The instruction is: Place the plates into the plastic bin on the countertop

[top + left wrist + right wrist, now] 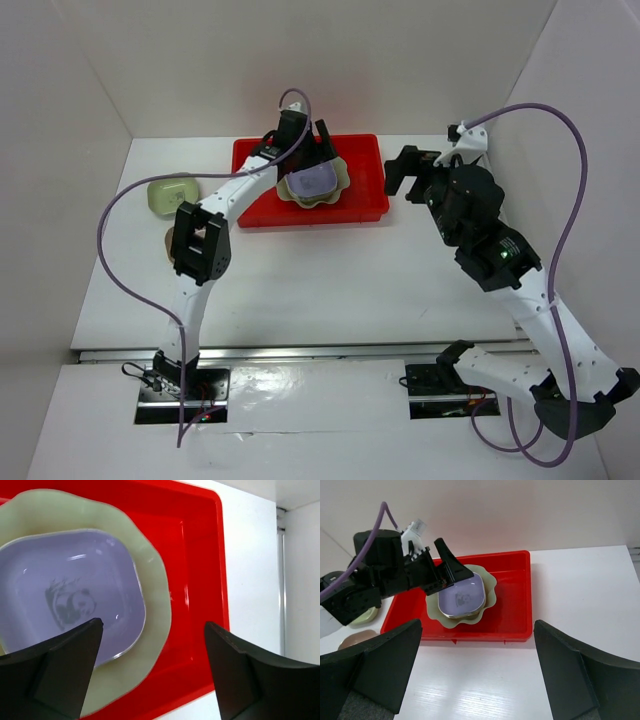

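Note:
My left gripper needs to go back, to the left in the top view and down onto the tan-brown dish's edge opposite the bin, because that dish is outside.
The red plastic bin [365,205] lies at the back of the white countertop [330,280]. Inside it a lavender dish [312,180] with a panda print rests on the large pale-green scalloped plate [338,188]. My left gripper [303,152] hovers over these two, open, with nothing between its fingers [60,655]. In the left wrist view the lavender dish [75,590] lies free on the green plate [155,580]. My right gripper [400,172] is open and empty, just off the bin's right end.
An olive-green dish [172,195] sits on the countertop left of the bin. A tan-brown dish [168,240] lies nearer, partly hidden under the left arm. White walls close in three sides. A metal rail [300,352] runs along the near edge.

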